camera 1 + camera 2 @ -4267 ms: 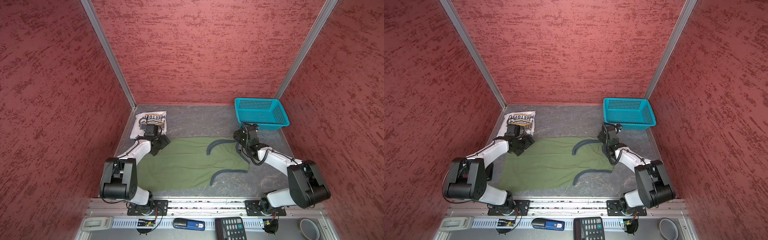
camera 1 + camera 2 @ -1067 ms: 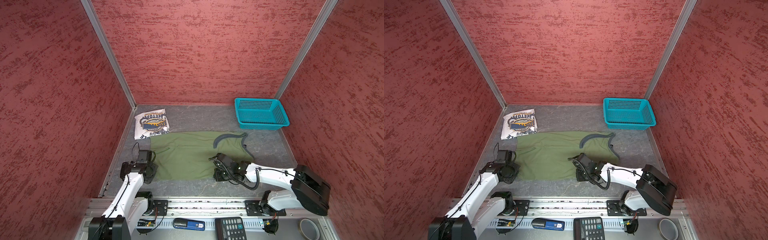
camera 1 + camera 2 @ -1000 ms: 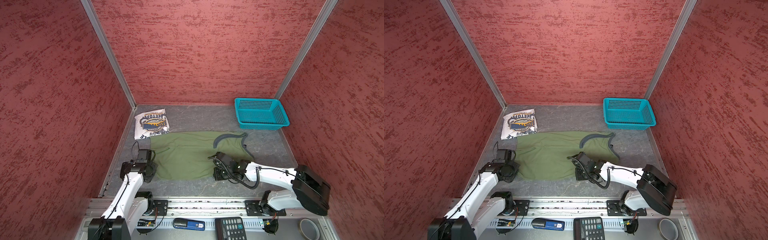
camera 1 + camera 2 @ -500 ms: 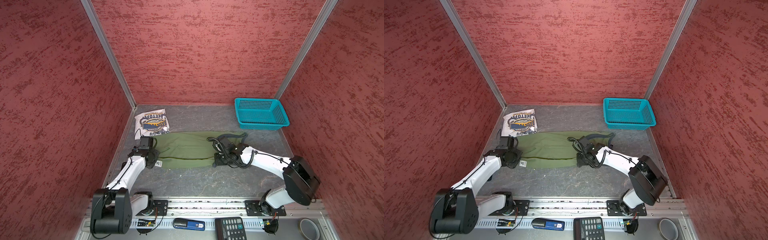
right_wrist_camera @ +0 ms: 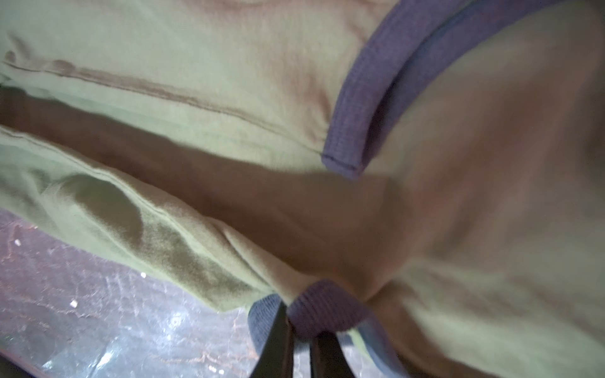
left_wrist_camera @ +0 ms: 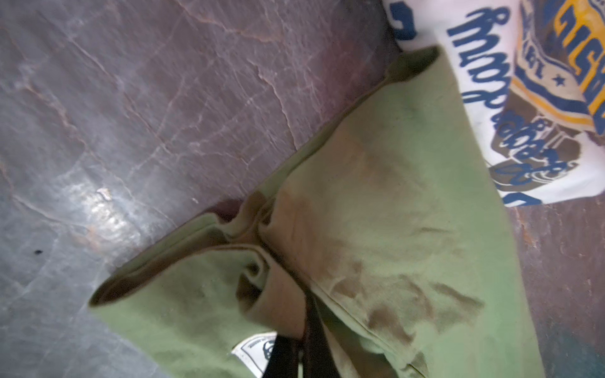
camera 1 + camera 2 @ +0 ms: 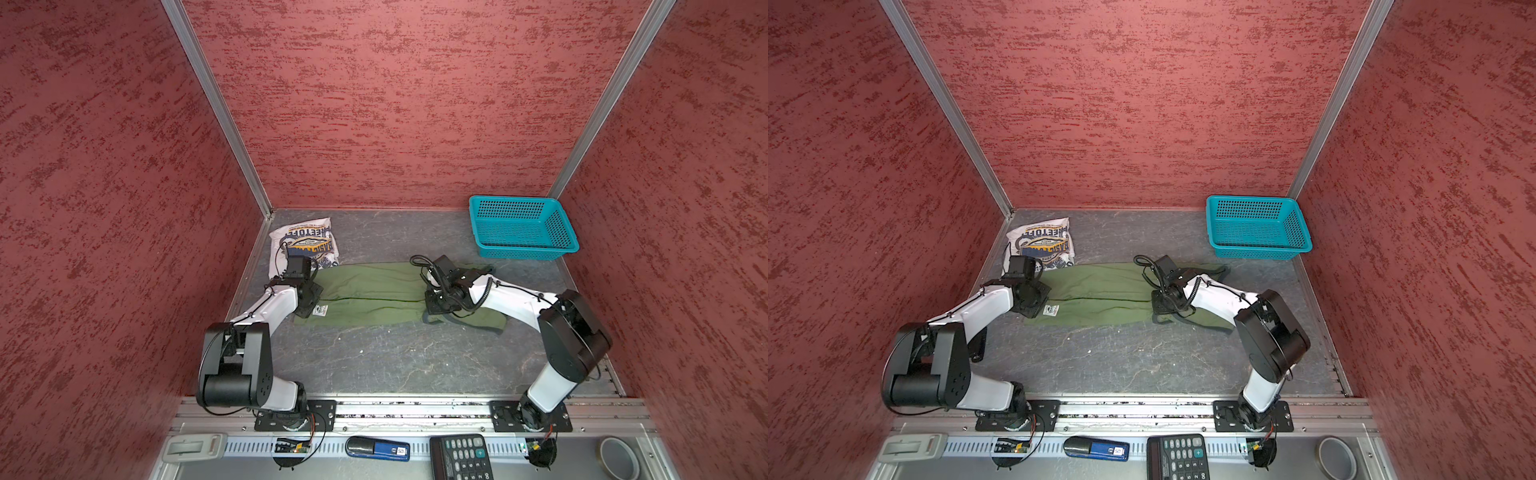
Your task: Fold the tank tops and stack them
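Note:
The robot next needs to open its left gripper low at the end of the green tank top to let go of the fold beside the small white label, because this fold already lies over the tank top.
The olive green tank top (image 7: pixel 374 291) (image 7: pixel 1100 291) lies folded into a long narrow band across the middle of the table. My left gripper (image 7: pixel 313 301) (image 7: pixel 1038 305) (image 6: pixel 302 330) is at its left end, shut on a fold of green cloth beside a small white label (image 6: pixel 255 353). My right gripper (image 7: pixel 434 309) (image 7: pixel 1160 307) (image 5: pixel 299 324) sits over its right part, shut on the grey trim (image 5: pixel 324 314). The white tank top (image 7: pixel 307 243) (image 7: pixel 1042 241), folded with its blue-yellow print up, lies at the back left, touching the green top's corner (image 6: pixel 422 62).
A teal basket (image 7: pixel 521 226) (image 7: pixel 1256 228) stands at the back right corner. Red walls close in three sides. On the front rail lie a calculator (image 7: pixel 461 457), a blue tool (image 7: pixel 378 449) and a tape roll (image 7: pixel 617 459).
Both grippers moved from the front of the table toward the back with the green top's near edge, folding the wide spread into a narrow band.

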